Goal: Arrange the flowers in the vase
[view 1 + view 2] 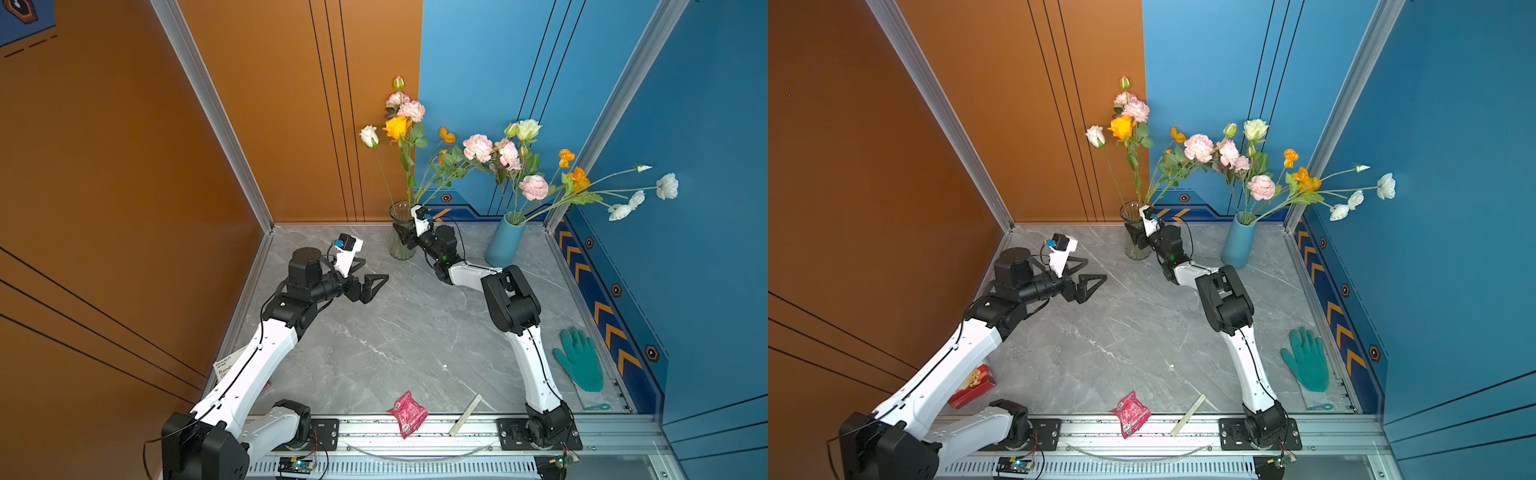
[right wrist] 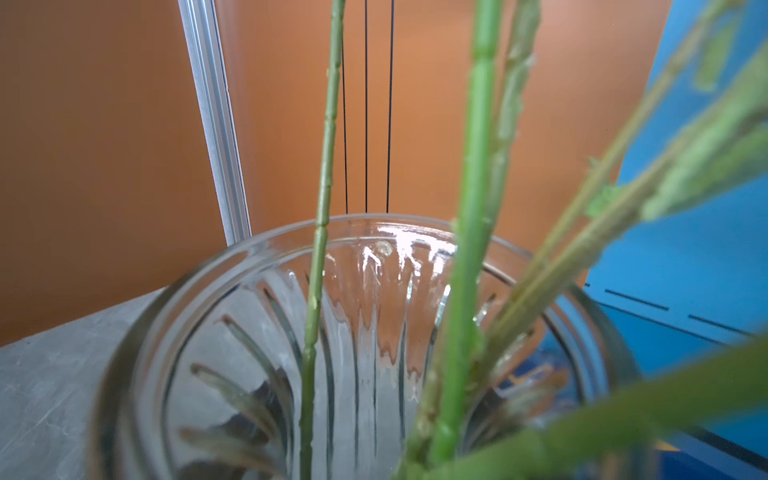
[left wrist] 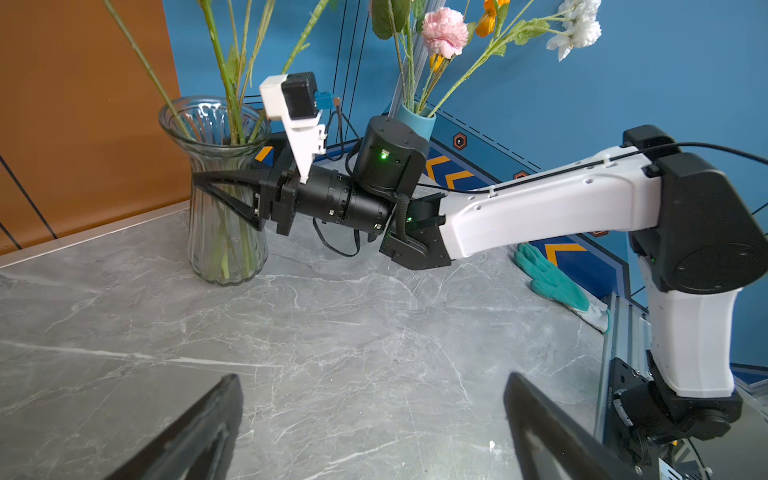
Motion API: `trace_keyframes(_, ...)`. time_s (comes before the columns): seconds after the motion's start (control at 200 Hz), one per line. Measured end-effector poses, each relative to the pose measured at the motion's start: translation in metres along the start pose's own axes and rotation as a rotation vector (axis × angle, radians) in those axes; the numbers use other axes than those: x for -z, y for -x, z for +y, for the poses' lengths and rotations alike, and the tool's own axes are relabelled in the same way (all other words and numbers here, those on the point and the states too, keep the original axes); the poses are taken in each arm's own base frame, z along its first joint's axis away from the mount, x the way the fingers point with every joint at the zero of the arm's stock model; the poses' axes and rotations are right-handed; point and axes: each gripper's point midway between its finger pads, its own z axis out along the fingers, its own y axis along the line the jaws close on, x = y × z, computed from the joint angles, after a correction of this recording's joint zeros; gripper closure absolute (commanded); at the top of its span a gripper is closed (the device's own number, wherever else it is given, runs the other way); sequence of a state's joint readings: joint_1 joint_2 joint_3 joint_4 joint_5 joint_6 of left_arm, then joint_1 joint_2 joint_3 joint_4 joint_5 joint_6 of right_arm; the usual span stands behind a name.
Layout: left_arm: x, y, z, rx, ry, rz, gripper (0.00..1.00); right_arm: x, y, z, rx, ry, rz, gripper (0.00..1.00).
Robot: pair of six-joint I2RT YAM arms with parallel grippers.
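Note:
My right gripper moves slightly down next, settles the ribbed glass vase on the tabletop by the back wall and releases it, since stems already fill the vase's opening.
A ribbed glass vase (image 1: 400, 210) stands at the back of the table and holds several flowers (image 1: 397, 126) with white, orange and pink blooms. My right gripper (image 1: 400, 235) has its fingers on either side of the vase's narrow waist, shut on it; in the left wrist view one finger (image 3: 224, 195) crosses the glass. The right wrist view looks down past green stems (image 2: 469, 249) into the vase's mouth (image 2: 374, 220). A blue vase (image 1: 505, 243) at the back right holds more flowers (image 1: 534, 187). My left gripper (image 1: 370, 276) hangs open and empty over the table, left of the glass vase.
A teal glove (image 1: 579, 359) lies by the right wall. A red packet (image 1: 407, 413) and a pale flat stick (image 1: 465, 415) rest at the front rail. A red box (image 1: 973, 386) sits under the left arm. Orange and blue walls close in the back and sides.

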State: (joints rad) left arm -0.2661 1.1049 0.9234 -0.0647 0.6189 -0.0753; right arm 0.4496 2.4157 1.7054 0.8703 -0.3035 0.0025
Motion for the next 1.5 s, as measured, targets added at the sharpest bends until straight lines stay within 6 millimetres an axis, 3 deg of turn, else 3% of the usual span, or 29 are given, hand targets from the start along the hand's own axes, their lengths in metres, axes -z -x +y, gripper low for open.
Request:
trace_keyframes(0.27,0.002,0.002,0.000,0.003,-0.013,-0.006,0.02,-0.001,-0.005,0.000,0.007,0.000,0.014,0.49)
trace_keyframes(0.666,0.002,0.002,-0.001,0.004,-0.022,-0.009,0.02,0.006,0.000,-0.004,0.030,-0.024,-0.006,0.11)
trace_keyframes(0.831,0.002,0.002,-0.001,0.012,-0.025,-0.009,0.02,0.013,0.016,-0.004,0.039,-0.030,-0.025,0.00)
trace_keyframes(0.926,0.003,0.003,0.000,0.019,-0.024,-0.012,0.02,0.024,0.022,-0.002,0.038,-0.035,-0.019,0.00)
trace_keyframes(1.086,0.007,0.009,0.010,0.031,0.000,-0.038,0.02,0.061,0.024,0.007,0.029,-0.047,0.014,0.00)
trace_keyframes(1.206,0.014,0.010,0.021,0.049,0.034,-0.059,0.02,0.102,0.022,0.020,0.014,-0.049,0.055,0.00)
trace_keyframes(1.502,0.045,0.010,0.061,0.080,0.254,-0.135,0.02,0.217,0.022,0.088,-0.027,-0.008,0.135,0.00)
